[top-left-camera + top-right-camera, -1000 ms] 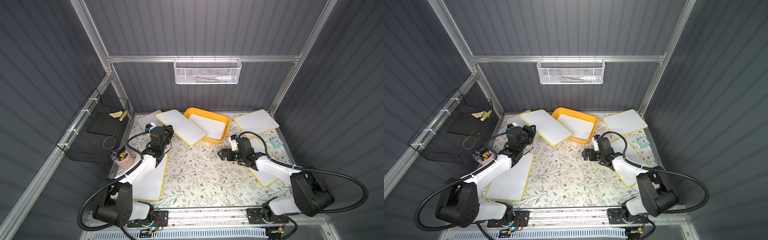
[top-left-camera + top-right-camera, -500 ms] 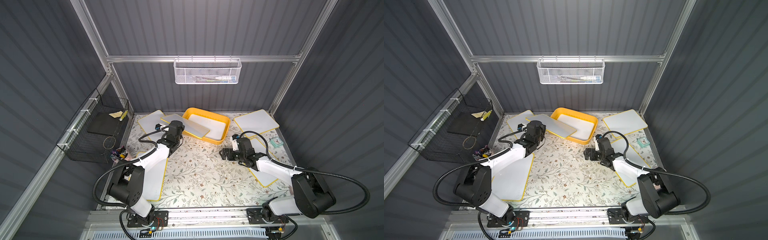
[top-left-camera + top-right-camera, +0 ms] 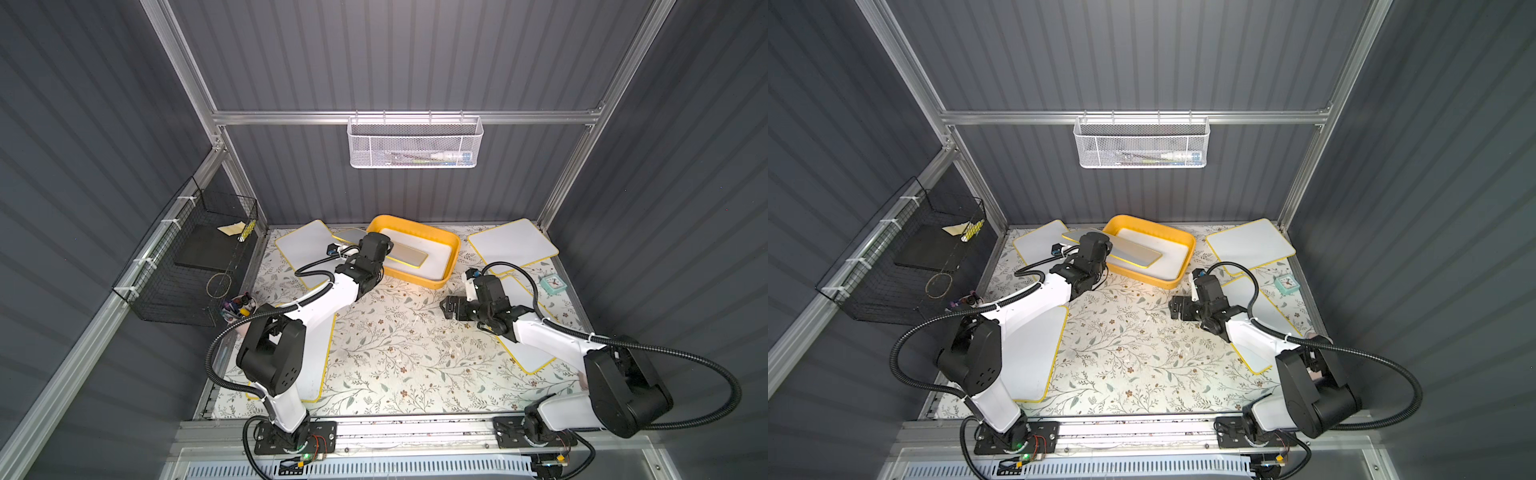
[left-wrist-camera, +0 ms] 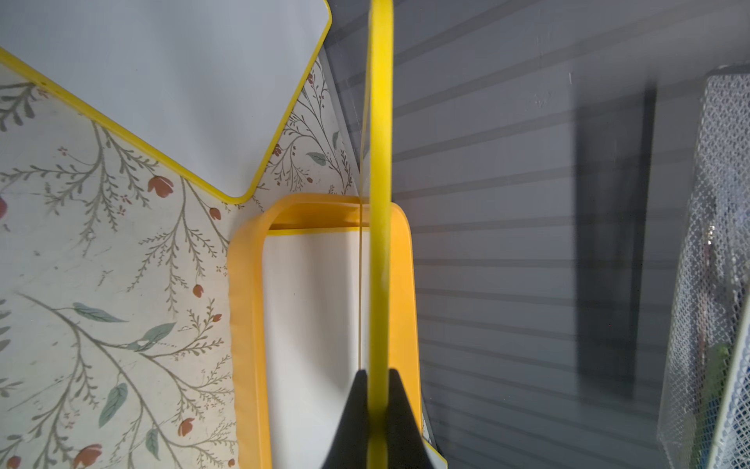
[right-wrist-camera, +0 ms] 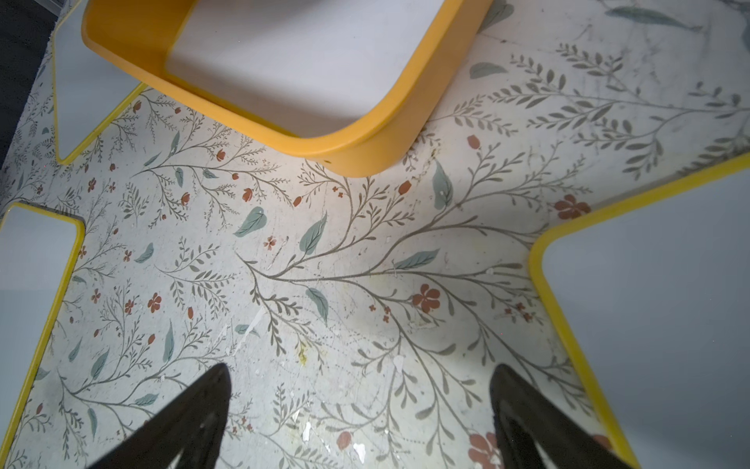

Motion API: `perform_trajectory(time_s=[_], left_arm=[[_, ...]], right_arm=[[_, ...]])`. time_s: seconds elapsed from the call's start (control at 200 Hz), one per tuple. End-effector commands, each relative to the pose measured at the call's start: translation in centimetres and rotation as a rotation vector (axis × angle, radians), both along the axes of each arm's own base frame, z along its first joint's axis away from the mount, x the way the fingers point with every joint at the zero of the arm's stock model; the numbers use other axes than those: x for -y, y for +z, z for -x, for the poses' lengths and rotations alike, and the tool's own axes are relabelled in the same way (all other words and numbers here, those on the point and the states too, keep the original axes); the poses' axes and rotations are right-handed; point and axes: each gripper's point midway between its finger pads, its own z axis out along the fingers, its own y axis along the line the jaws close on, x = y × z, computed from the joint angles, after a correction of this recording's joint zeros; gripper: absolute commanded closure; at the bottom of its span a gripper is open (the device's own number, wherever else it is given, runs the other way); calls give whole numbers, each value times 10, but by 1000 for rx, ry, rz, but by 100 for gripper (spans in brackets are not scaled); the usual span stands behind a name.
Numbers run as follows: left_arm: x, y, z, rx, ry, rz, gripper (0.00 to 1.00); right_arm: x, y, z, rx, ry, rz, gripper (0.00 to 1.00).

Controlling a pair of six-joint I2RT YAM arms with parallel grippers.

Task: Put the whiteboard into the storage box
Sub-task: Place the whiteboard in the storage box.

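Observation:
The left gripper carries the whiteboard toward the middle of the storage box (image 3: 454, 253) (image 4: 312, 351) next and lowers it inside to release its rim, since one end overhangs the box.
My left gripper (image 4: 379, 381) is shut on the yellow rim of a whiteboard (image 3: 405, 252), which shows edge-on in the left wrist view. The board hangs tilted across the left part of the yellow-orange storage box (image 3: 454, 253) at the back middle of the table, with its far end sticking out past the box's left rim. In both top views another white board (image 3: 1169, 259) lies flat inside the box (image 3: 1188, 249). My right gripper (image 5: 361, 377) is open and holds nothing. It hovers over the bare floral mat in front of the box's right corner (image 5: 365, 154).
More whiteboards lie at the back left (image 3: 301, 245), back right (image 3: 513, 243), under the left arm (image 3: 320, 361) and under the right arm (image 3: 528, 353). A teal clock (image 3: 552, 284) sits far right, a pen cup (image 3: 239, 309) far left. A black wire basket (image 3: 199, 266) and white mesh basket (image 3: 415, 143) hang on the walls.
My left arm has swung right, carrying the whiteboard from left of the box to over the box's inside. The right arm has barely moved and stays open.

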Motion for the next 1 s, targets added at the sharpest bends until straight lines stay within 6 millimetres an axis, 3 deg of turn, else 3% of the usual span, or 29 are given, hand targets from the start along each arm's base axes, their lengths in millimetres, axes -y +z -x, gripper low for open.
perform_trajectory(time_s=[0.0, 0.075, 0.09, 0.12, 0.48, 0.716, 0.991], left_arm=[[12, 21, -9, 59, 29, 57, 100], [20, 12, -10, 49, 27, 46, 100], [24, 23, -14, 71, 27, 63, 100], [28, 24, -16, 74, 24, 68, 100], [57, 0, -24, 9, 7, 49, 100], [67, -19, -33, -28, 18, 59, 100], [66, -28, -37, -33, 52, 62, 100]], right_arm=[[4, -6, 3, -26, -17, 13, 1], [2, -8, 3, -35, -15, 7, 1], [2, -9, 3, -36, -15, 5, 1], [2, -9, 3, -40, -15, 2, 1], [4, -11, 2, -56, -30, -3, 1], [3, -18, 1, -95, -34, -24, 1], [3, -21, 1, -115, -38, -30, 1]])
